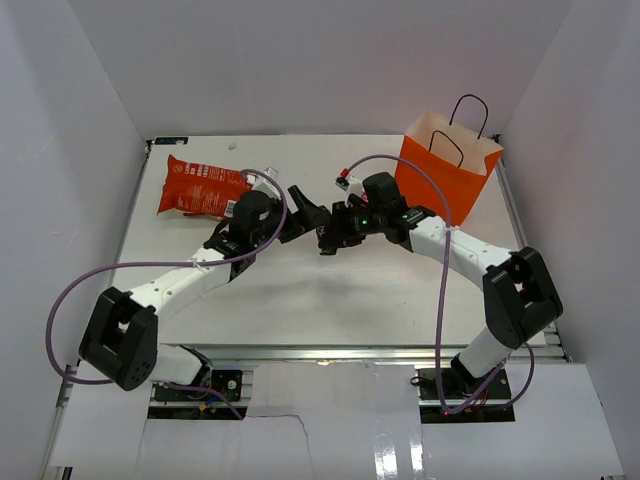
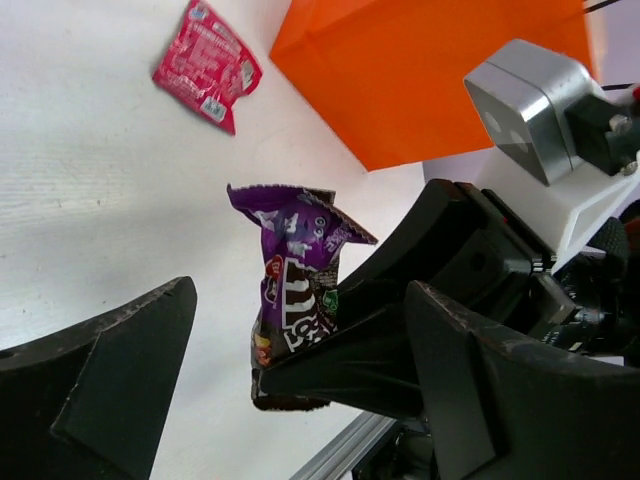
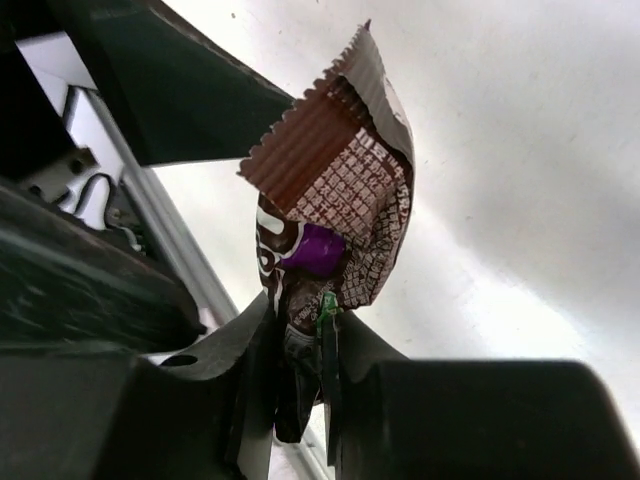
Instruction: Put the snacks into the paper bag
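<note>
I will lift my right gripper outward, to the right in the top view, and then let the snack drop from it into the orange paper bag's opening (image 1: 455, 143), because that is open.
A purple candy wrapper (image 2: 295, 270) hangs above the table between the two arms. My right gripper (image 3: 300, 320) is shut on its lower end, and the wrapper (image 3: 340, 190) stands crumpled above the jaws. My left gripper (image 2: 300, 300) is open, a finger on each side of the wrapper and neither touching it. In the top view both grippers meet at mid table, left (image 1: 300, 215) and right (image 1: 328, 238). The red-orange chip bag (image 1: 203, 188) lies flat at the back left. The orange paper bag (image 1: 447, 165) stands upright and open at the back right.
A pink candy wrapper (image 2: 207, 65) lies on the white table close to the orange bag's wall (image 2: 430, 70). White walls enclose the table on three sides. Purple cables (image 1: 440, 290) loop from both arms.
</note>
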{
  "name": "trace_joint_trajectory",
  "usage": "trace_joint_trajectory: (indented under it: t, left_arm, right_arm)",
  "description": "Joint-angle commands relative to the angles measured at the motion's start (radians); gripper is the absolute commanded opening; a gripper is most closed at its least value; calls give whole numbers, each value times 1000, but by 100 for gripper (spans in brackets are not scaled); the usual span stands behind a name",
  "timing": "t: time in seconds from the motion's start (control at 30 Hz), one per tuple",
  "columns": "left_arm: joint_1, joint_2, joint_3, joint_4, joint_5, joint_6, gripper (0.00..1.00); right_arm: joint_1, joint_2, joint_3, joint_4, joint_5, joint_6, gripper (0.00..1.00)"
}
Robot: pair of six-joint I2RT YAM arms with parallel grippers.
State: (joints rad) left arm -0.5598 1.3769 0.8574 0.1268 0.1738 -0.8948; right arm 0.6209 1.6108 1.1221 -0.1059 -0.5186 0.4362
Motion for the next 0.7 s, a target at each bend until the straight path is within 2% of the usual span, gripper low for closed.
trace_joint_trajectory:
  t: [0.0,0.03,0.07,0.1,0.13,0.17,0.33,0.43,0.67]
  left_arm:
    - [3,-113,60,-47,-56,74,96]
    - [6,-125,87,-65,-77,120,98]
    - [11,-137,101,-82,-82,143,98]
    - [15,-160,120,-117,-88,186,98]
    - [17,-171,120,-121,-88,204,98]
    - [18,-182,126,-157,-77,224,98]
    - [21,-234,79,-219,-14,266,98]
    - [21,-277,10,-205,33,234,98]
    - [21,-311,-77,-138,88,206,98]
  right_arm:
    - [-13,-94,76,-20,-24,-317,8]
    - [-24,-104,105,-58,-43,-423,8]
    - [-53,-118,137,-133,-60,-615,8]
    - [-106,-147,207,-199,-111,-693,8]
    - [-107,-160,244,-199,-141,-762,8]
    - [-172,-176,286,-246,-165,-843,8]
    - [-377,-164,617,-308,-173,-870,8]
    - [-519,-154,708,-308,-124,-841,8]
    - [-671,-120,662,-307,-74,-866,10]
